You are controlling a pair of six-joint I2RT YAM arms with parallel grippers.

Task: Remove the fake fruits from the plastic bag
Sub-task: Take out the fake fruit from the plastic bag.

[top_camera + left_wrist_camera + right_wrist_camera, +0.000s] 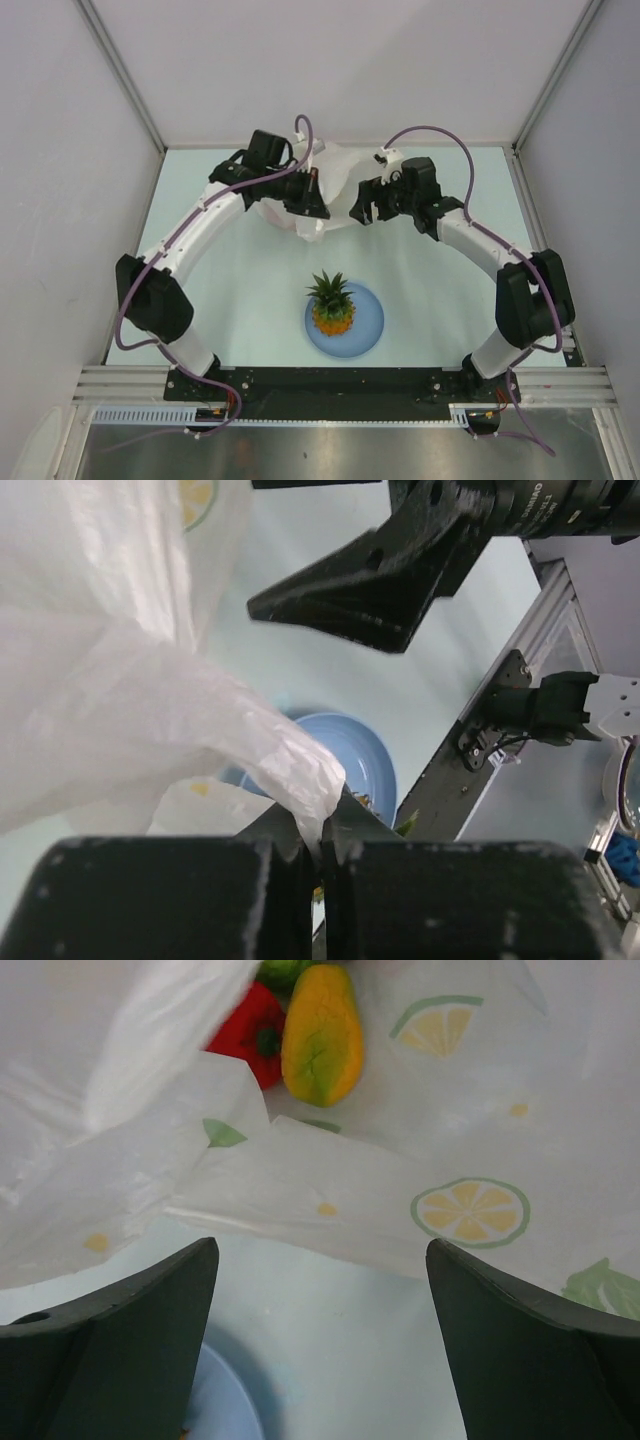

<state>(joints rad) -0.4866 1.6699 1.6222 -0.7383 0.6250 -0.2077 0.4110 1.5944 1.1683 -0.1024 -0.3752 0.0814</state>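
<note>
The yellow-orange fruit's near end (320,1072) is uncovered, below and to the left of my right gripper in the top view, so my right gripper will reach down around it next.
The plastic bag (338,185), thin white with lemon prints, lies at the far middle of the table between both grippers. My left gripper (322,825) is shut on a fold of the bag's (120,680) edge and holds it up. My right gripper (322,1245) stands open just in front of the bag (420,1150), with nothing between its fingers. Inside the bag's mouth lie a yellow-orange fruit (320,1035), a glossy red piece (245,1025) and part of a green ball (285,970). The orange pineapple (332,303) stands on the light-blue plate (368,325).
The plate (365,765) sits near the front middle, between the two arm bases. A black rail (340,380) runs along the near table edge. Grey walls close in the left, right and back sides.
</note>
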